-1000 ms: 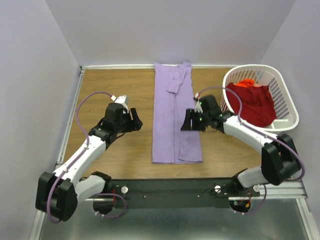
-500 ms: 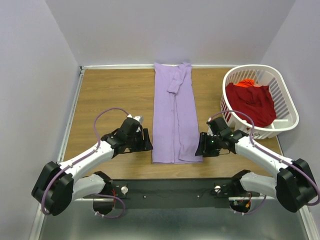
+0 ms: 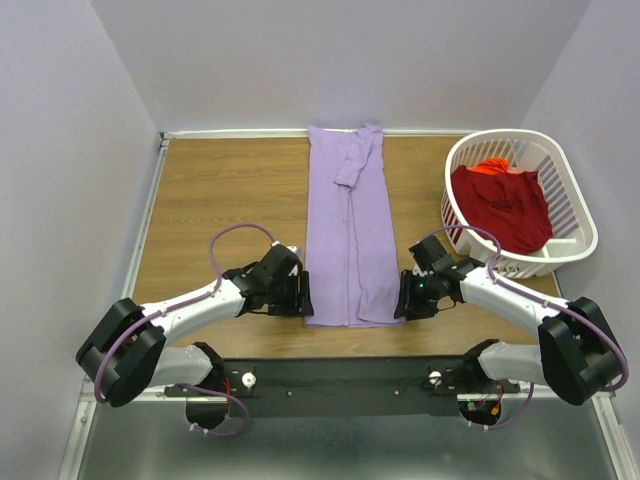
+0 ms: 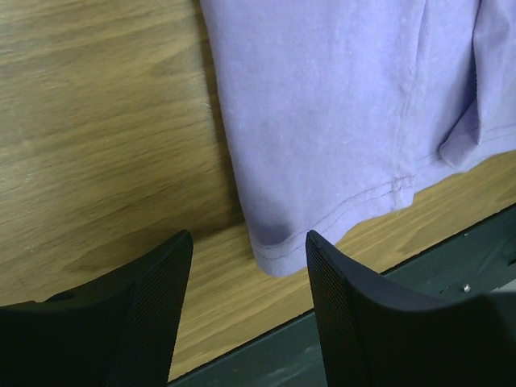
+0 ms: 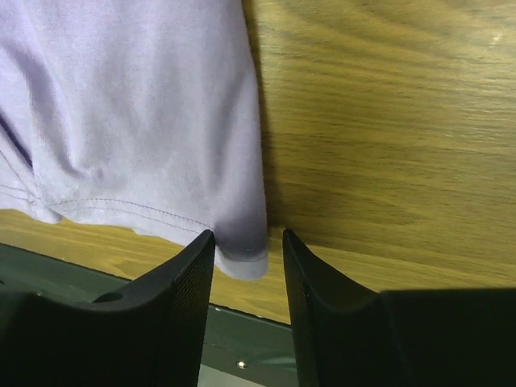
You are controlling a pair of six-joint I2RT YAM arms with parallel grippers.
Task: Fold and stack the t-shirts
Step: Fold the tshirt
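Observation:
The corner of the shirt's hem lies closer to one finger of my left gripper, so I need to lower the gripper and shift it toward the shirt before closing.
The lavender t-shirt [image 3: 350, 230] lies flat as a long narrow strip down the middle of the wooden table, sleeves folded in. My left gripper [image 3: 303, 296] is open at the shirt's near left hem corner [image 4: 270, 250], which lies between the jaws. My right gripper [image 3: 400, 297] is closing at the near right hem corner [image 5: 242, 260], also between its jaws. The deep red t-shirt [image 3: 503, 205] lies crumpled inside the white basket.
The white slatted laundry basket [image 3: 577, 238] stands at the right side of the table. The dark metal rail [image 3: 340, 375] with the arm bases runs just below the shirt's near hem. Grey walls enclose the table on three sides.
Both arms have swung down from mid-table to the near edge and closed in on the lavender shirt's two near hem corners. The shirts have not moved.

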